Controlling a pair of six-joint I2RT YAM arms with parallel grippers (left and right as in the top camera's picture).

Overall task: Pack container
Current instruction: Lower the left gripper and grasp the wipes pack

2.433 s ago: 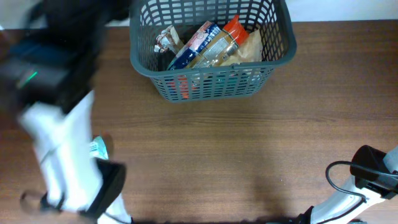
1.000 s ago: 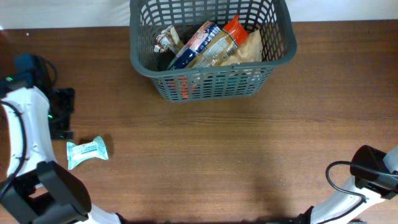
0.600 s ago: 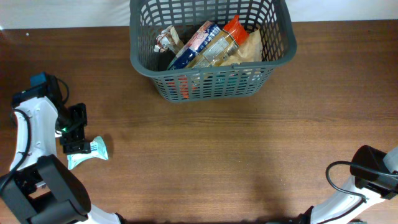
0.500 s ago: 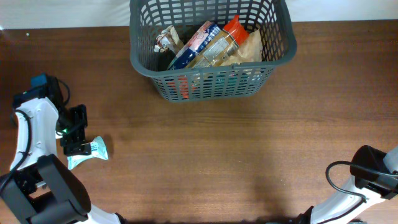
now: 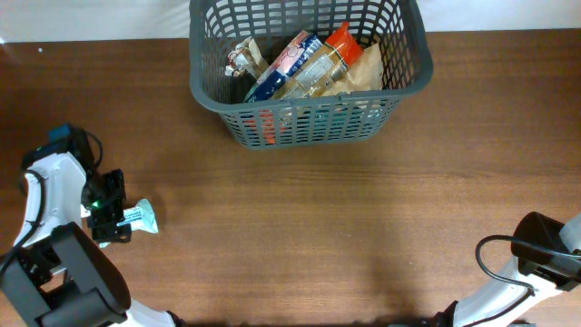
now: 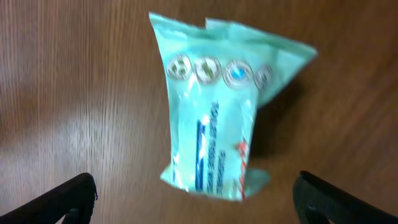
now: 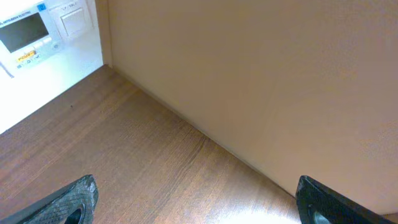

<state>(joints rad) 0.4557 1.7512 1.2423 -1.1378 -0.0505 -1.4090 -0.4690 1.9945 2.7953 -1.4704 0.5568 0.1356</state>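
The printed middle of the light green packet point(image 5: 141, 216) point(image 6: 209, 127) lies on the tabletop below my left gripper's open fingers, so the gripper should next lower onto it, fingers still spread.
The dark grey slotted basket point(image 5: 309, 123) stands at the back centre of the wooden table, holding several packets, one with a red top point(image 5: 340, 41). A light green packet point(image 5: 141, 216) lies flat on the table at the far left; the left wrist view shows it point(image 6: 214, 118) close up, with blue and red print. My left gripper point(image 5: 109, 211) is open, right above the packet's left end, its fingertips point(image 6: 196, 199) wide apart on either side of the packet's near end. My right gripper point(image 7: 196, 199) is open and empty over bare table; its arm point(image 5: 545, 254) rests at the front right.
A beige wall point(image 7: 280, 81) and a white appliance point(image 7: 37, 31) show in the right wrist view. The basket's front wall point(image 5: 313, 127) faces the middle of the table.
My left arm came down from high above the table's left side, and the gripper came down over the green packet's left end. The packet, basket and right arm have not moved.
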